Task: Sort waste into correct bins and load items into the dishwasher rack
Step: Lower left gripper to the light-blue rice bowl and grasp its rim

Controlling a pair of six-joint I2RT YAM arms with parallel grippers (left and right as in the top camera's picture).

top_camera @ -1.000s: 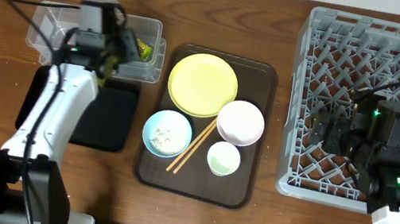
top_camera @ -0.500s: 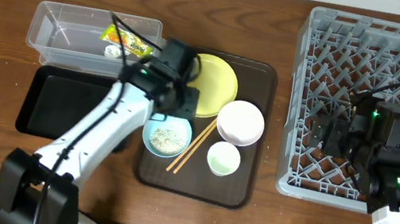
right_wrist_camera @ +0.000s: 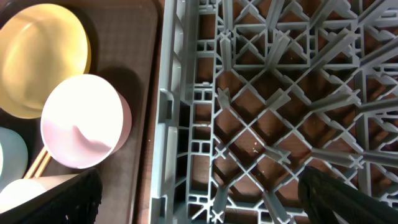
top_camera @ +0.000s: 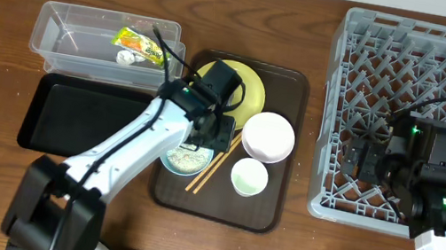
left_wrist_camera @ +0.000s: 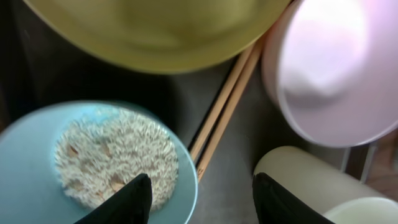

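Observation:
My left gripper should go down next over the light blue bowl's rim beside the chopsticks and close there. That rim is still below its open fingers, lined up with the gap between them.
My left gripper (top_camera: 209,132) (left_wrist_camera: 205,202) is open and empty, low over the rim of the light blue bowl (top_camera: 185,157) (left_wrist_camera: 37,143), which holds rice grains (left_wrist_camera: 112,155). The two chopsticks (top_camera: 215,163) (left_wrist_camera: 227,106) lie beside it, between the yellow plate (top_camera: 242,88) (left_wrist_camera: 155,31), the white bowl (top_camera: 268,137) (left_wrist_camera: 329,68) and the pale green cup (top_camera: 249,178) (left_wrist_camera: 311,186). The yellow-green wrapper (top_camera: 137,41) and the white scrap (top_camera: 126,57) lie in the clear tub (top_camera: 83,42). My right gripper (top_camera: 360,154) (right_wrist_camera: 205,205) is open and empty over the left edge of the grey dishwasher rack (top_camera: 421,120) (right_wrist_camera: 267,112).
The dishes sit on a dark brown serving tray (top_camera: 272,214) (right_wrist_camera: 134,62) between the bins and the rack. The shallow black tray (top_camera: 72,115) lies in front of the clear tub. The right wrist view also shows the white bowl (right_wrist_camera: 84,121) and the yellow plate (right_wrist_camera: 43,56).
My left arm has swung right from over the clear tub to over the blue bowl. The wrapper now lies in the tub. The right arm has barely moved.

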